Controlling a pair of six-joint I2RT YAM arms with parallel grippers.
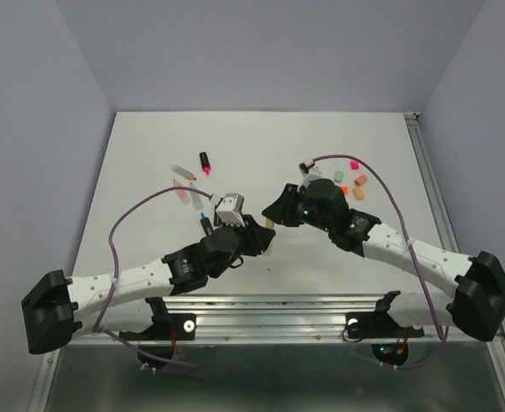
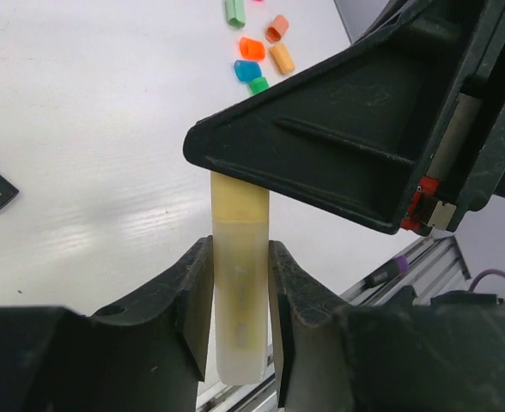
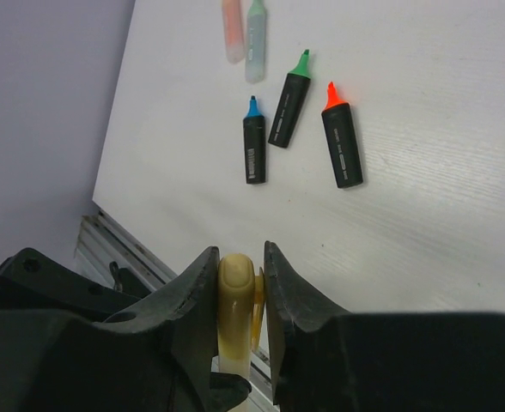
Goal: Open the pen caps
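The right gripper pulls the yellow cap off the highlighter's body next. It then carries the cap outward and brings it down beside the orange cap (image 2: 252,48), where loose caps lie gathered.
A pale yellow highlighter (image 1: 270,226) hangs above the table between my two grippers. My left gripper (image 2: 240,257) is shut on its translucent barrel (image 2: 240,300). My right gripper (image 3: 240,257) is shut on its yellow cap (image 3: 238,287), which still sits against the barrel's end. In the top view the left gripper (image 1: 261,239) and right gripper (image 1: 278,213) nearly touch. Several loose pen caps lie at the right: pink (image 1: 352,162), orange (image 1: 339,178), peach (image 1: 361,180). In the left wrist view they include an orange cap (image 2: 252,48) and a blue cap (image 2: 247,71).
Uncapped pens lie on the table's left: black barrels with a blue tip (image 3: 253,146), a green tip (image 3: 290,107) and an orange tip (image 3: 341,142), plus pale barrels (image 3: 255,34). A purple-ended pen (image 2: 386,270) lies by the metal rail (image 1: 321,305) at the near edge.
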